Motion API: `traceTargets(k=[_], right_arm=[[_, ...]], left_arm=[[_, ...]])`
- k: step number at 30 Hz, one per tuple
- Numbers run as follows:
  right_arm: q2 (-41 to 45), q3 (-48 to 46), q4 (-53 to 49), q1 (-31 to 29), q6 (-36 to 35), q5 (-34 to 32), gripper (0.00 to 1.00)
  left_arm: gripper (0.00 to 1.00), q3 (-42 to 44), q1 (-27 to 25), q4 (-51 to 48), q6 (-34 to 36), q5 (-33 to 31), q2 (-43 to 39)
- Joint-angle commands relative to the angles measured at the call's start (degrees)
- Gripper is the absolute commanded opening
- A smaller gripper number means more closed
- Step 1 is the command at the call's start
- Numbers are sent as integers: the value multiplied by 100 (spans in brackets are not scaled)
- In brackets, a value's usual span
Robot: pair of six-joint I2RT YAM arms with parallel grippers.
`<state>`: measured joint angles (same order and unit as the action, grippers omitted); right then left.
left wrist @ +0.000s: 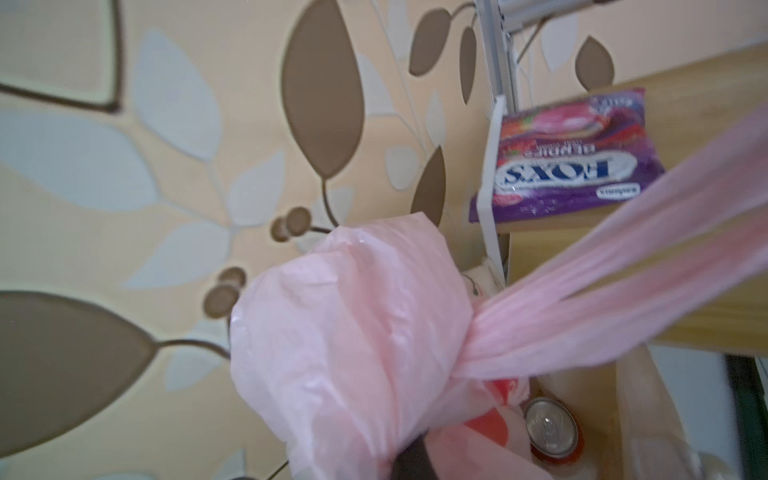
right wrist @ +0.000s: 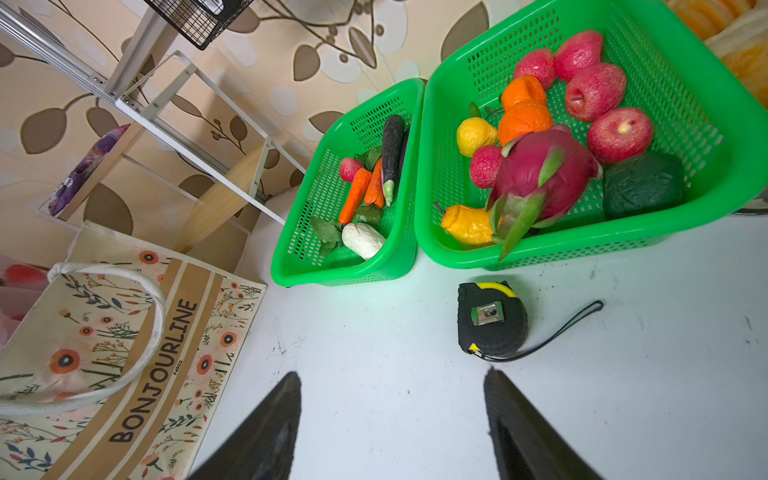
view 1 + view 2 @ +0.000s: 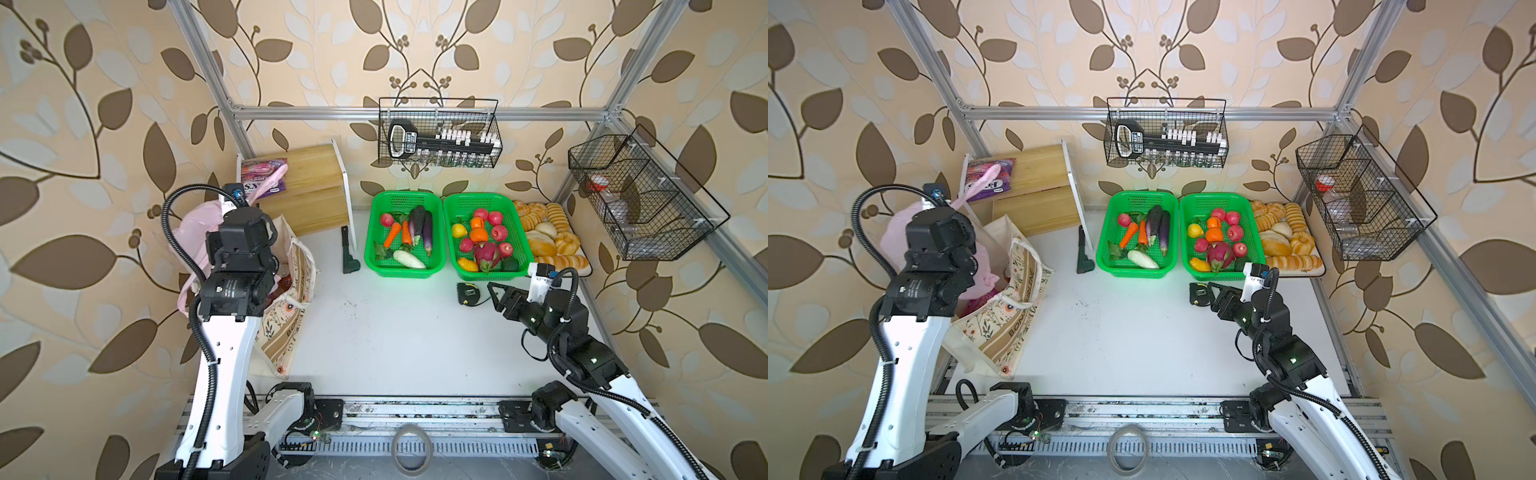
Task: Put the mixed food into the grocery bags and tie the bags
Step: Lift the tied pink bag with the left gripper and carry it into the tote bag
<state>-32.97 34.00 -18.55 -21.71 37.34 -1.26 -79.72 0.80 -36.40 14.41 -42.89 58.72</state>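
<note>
The left gripper will next go down into the opening of the cream floral tote to release the pink plastic bag, because the bag (image 3: 901, 232) still hangs above the tote's rim.
The pink plastic bag (image 1: 353, 332) bulges in front of my left gripper (image 1: 415, 461), which is shut on its film; only a dark finger tip shows under the plastic. The bag's twisted handles (image 1: 623, 249) stretch away toward the wooden shelf. Beside it, a red drink can (image 1: 552, 428) stands inside the cream floral tote (image 3: 286, 316). In both top views the pink bag (image 3: 901, 232) sits behind the left wrist, which hides the jaws. My right gripper (image 2: 392, 415) is open over bare table, near a tape measure (image 2: 492, 320).
A purple-pink FOX'S packet (image 3: 266, 176) lies on the wooden shelf (image 3: 316, 195). Two green baskets (image 3: 401, 274) (image 3: 490, 276) of vegetables and fruit stand at the back, with a tray of bread rolls (image 3: 548, 237) to their right. A dark tool (image 3: 348, 253) lies by the shelf.
</note>
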Motion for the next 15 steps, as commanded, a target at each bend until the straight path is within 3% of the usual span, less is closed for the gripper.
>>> traceTargets(k=[1,8,15], right_arm=[[47,63,92,18,71,112,70],[80,76,13,18,51,114,70],[75,85,5,18,117,156,70]], left_arm=[[0,237,17,-130,-425,374,-36],[0,724,155,-636,-1387,1301,-48],[0,933,815,-673,-2259,2319,461]])
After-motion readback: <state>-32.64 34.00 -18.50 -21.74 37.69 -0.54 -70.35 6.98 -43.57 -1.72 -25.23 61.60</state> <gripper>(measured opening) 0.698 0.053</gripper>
